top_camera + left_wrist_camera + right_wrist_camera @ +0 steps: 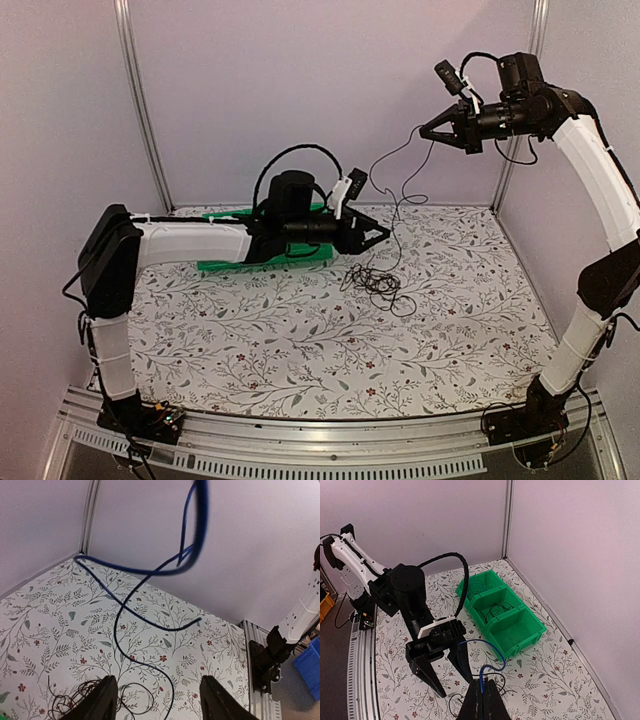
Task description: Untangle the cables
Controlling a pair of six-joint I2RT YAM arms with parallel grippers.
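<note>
My left gripper should next lower onto the lower part of the blue cable just above the tangle, which hangs below its open fingers.
My right gripper is raised high at the back right and is shut on a thin blue cable. That cable hangs down to a small black tangle of cables on the table. My left gripper hovers low just left of the hanging strand, open and empty. In the left wrist view the blue cable loops in front of the left gripper, not between its fingers, and the black tangle lies at the lower left. From the right wrist, the right gripper pinches the cable partway along, above the left gripper.
A green three-compartment bin stands at the back left behind the left arm; thin black cables lie coiled in its middle compartment and blue ones in the far one. The bin shows beside the left forearm. Walls close the back and right sides.
</note>
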